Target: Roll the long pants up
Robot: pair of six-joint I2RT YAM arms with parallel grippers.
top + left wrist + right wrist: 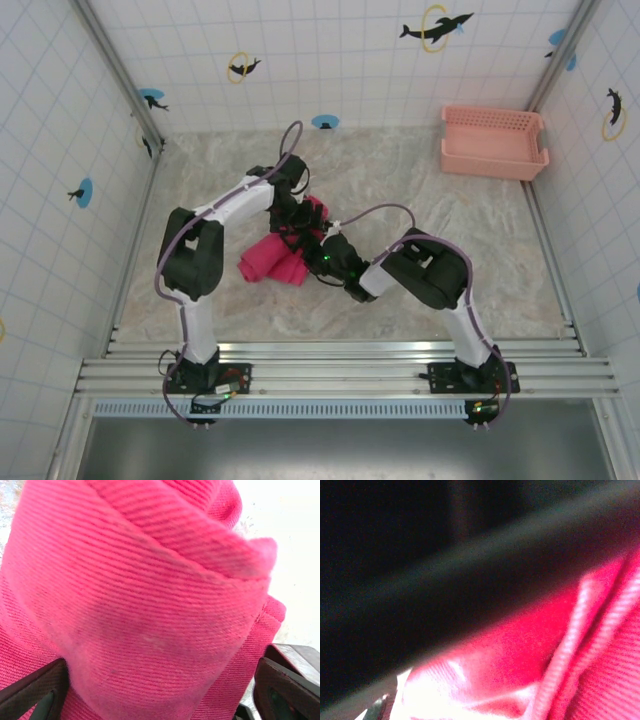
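My right gripper will move in a little against the bundle's side [304, 258] [570, 650] and close on the cloth, because the pink folds are close beside the gripper.
The long pants [272, 262] lie as a magenta-pink rolled bundle in the middle of the table. My left gripper [300, 215] reaches down onto the bundle's far right end. In the left wrist view the roll [150, 595] bulges between the two dark fingertips [37, 690], which stand wide apart on either side of it, so my left gripper [157, 682] is open around it. My right gripper [328, 256] sits against the bundle's right side. Its wrist view is blurred: bright pink folds [545, 665] under a dark shape [445, 570], the jaws hidden.
A pale salmon-pink slotted basket [493, 142] stands at the back right corner of the marbled table [470, 260]. Tiled walls and metal posts close in the sides. The two arms meet closely over the table's middle.
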